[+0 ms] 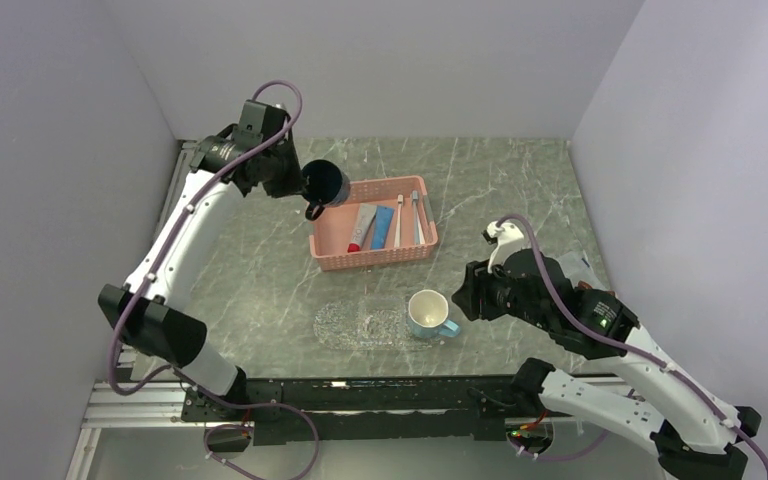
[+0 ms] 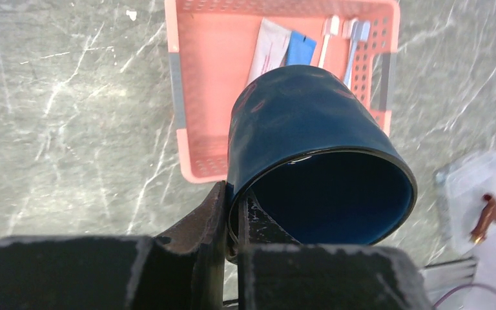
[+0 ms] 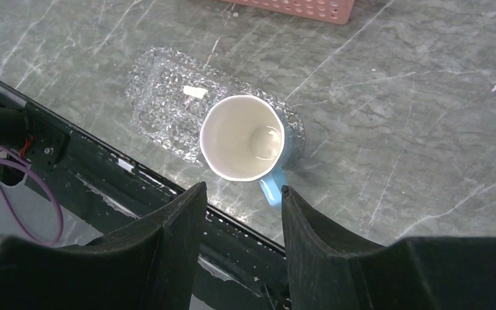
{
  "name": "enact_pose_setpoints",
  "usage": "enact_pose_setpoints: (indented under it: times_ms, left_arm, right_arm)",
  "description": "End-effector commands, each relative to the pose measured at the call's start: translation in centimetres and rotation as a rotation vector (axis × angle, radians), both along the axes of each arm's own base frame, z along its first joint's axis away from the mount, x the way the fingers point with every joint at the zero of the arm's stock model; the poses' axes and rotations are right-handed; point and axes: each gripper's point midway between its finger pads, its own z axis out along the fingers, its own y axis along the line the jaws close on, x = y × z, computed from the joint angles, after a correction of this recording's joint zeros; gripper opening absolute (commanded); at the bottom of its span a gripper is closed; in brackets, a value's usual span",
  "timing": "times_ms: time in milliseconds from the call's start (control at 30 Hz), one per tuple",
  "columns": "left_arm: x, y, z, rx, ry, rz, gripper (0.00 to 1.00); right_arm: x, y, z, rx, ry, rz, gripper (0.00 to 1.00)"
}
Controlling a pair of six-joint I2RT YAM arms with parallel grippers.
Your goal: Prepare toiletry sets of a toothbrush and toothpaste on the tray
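The left gripper should next move back and down onto the tray's empty end (image 1: 336, 326) to release the dark blue mug, since the light blue mug takes the tray's other end.
A white toothbrush and a light blue one lie in the pink basket (image 1: 332, 258) beside a blue toothpaste tube (image 1: 383, 227) and a white, red-ended tube (image 1: 362, 228). They also show in the left wrist view: toothbrushes (image 2: 328, 32), blue tube (image 2: 301, 48), white tube (image 2: 268, 48). The clear glittery tray (image 1: 345, 325) lies near the front edge with a light blue mug (image 1: 427, 313) on its right end. My left gripper (image 1: 305, 185) is shut on the rim of a dark blue mug (image 2: 310, 148), held above the basket's left end. My right gripper (image 3: 242, 187) is open and empty just above the light blue mug (image 3: 242, 139).
A clear rectangular box with a brown piece (image 2: 475, 200) sits at the table's right side. The black rail (image 3: 103, 161) runs along the near table edge just beside the tray (image 3: 161, 103). Grey walls close in on both sides.
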Motion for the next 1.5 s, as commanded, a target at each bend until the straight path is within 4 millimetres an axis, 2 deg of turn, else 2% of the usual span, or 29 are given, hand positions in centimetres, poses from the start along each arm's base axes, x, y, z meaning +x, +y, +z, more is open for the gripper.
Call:
enact_pose_setpoints:
  times_ms: [0, 267, 600, 867, 967, 1167, 1467]
  left_arm:
    - [-3.5, 0.7, 2.1, 0.056, -0.064, -0.182, 0.00]
    - [-8.5, 2.4, -0.6, 0.202, -0.012, -0.307, 0.00]
    - [-13.0, 1.4, -4.8, 0.268, 0.068, -0.487, 0.00]
    - [-15.3, 1.4, -9.6, 0.263, 0.155, -0.561, 0.00]
    - [-16.1, 0.7, -11.0, 0.235, 0.175, -0.598, 0.00]
    - [-16.8, -0.2, -13.0, 0.219, 0.209, -0.637, 0.00]
    - [-16.9, -1.1, -14.8, 0.239, 0.247, -0.665, 0.00]
  right_arm:
    - [0.7, 1.1, 1.0, 0.038, -0.034, 0.011, 0.49]
    - [1.3, 1.8, -0.2, 0.017, -0.015, 0.011, 0.49]
    - [1.8, 1.2, -0.9, -0.013, -0.006, -0.040, 0.48]
    - [1.5, 1.3, -2.1, -0.001, 0.033, -0.056, 0.48]
    - [1.6, 1.4, -2.6, -0.005, 0.041, -0.063, 0.48]
    - [1.8, 1.4, -3.1, -0.007, 0.044, -0.080, 0.48]
    - [1.9, 1.8, -3.5, 0.002, 0.057, -0.083, 0.49]
